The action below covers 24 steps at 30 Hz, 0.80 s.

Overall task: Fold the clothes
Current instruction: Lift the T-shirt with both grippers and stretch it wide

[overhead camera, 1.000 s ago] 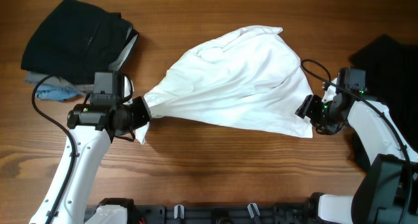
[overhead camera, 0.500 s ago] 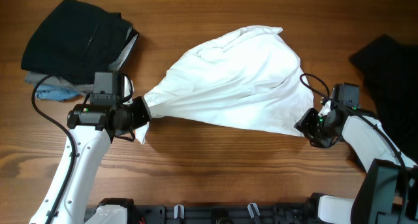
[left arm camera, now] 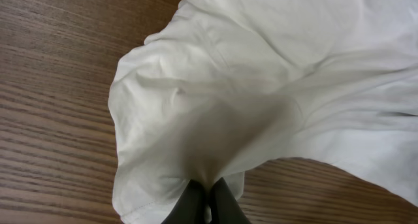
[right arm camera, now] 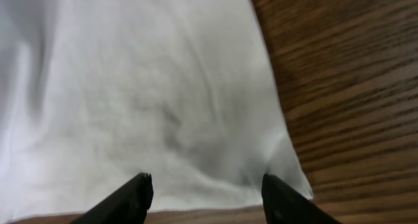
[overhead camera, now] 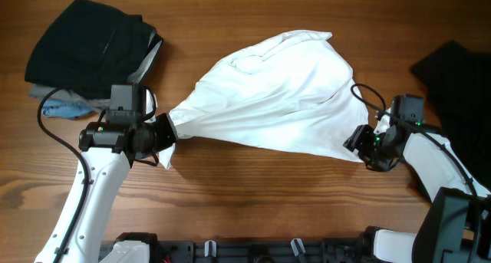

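I need to carry the fold up and outward with my left gripper, and let go of it while still well above the table (overhead camera: 190,31), because the T-shirt (overhead camera: 276,94) lies crumpled.
The white T-shirt (overhead camera: 276,94) lies crumpled across the middle of the table, print hidden. My left gripper (overhead camera: 167,129) is shut on its left corner; in the left wrist view the jaws (left arm camera: 208,196) pinch a bunched fold of the white T-shirt (left arm camera: 261,74). My right gripper (overhead camera: 357,143) is open at the shirt's lower right corner, its fingers (right arm camera: 206,191) spread just over the hem of the white T-shirt (right arm camera: 150,100), holding nothing. A loose black garment (overhead camera: 453,87) lies at the right edge, behind my right arm.
A folded stack of dark clothes (overhead camera: 92,48) sits at the back left, with a grey-blue piece (overhead camera: 65,106) beneath it. Bare wood table (overhead camera: 253,194) runs along the front.
My right gripper has moved slightly left and toward me along the shirt's lower right corner. The left arm and the shirt have not moved.
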Motion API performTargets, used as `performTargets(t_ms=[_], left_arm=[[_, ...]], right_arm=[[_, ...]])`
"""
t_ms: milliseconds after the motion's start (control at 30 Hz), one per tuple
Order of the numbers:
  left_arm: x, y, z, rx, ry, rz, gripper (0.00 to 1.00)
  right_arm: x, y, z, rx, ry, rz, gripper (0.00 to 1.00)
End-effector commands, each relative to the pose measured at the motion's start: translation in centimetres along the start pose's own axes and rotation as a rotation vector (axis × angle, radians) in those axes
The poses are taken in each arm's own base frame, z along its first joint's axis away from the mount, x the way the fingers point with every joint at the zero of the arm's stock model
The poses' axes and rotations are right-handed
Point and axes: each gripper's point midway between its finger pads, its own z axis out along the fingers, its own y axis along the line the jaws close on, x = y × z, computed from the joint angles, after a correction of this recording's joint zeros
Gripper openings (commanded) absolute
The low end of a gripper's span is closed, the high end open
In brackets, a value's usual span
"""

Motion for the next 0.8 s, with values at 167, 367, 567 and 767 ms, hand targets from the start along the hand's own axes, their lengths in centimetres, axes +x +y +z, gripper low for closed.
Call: performTargets(t_ms=[167,367,567,767], left_arm=[[-0.6,0.1,-0.5,-0.006,-0.031,0.023,0.04],[-0.6,0.1,-0.5,-0.006,-0.031,0.023,0.04],[-0.6,0.1,-0.5,-0.006,-0.030,0.023,0.04],[-0.5,0.1,-0.5,-0.007,-0.028,0.022,0.04]], right_arm=[[3.2,-1.2,0.5,0.029,0.100,0.050,0.59],[2.8,-1.9,2.3,0.019,0.028,0.069,0.55],[2.0,-1.7,2.5,0.004,-0.010,0.099,0.40],[2.5,-1.8,2.5,0.011,0.008,0.108,0.16]])
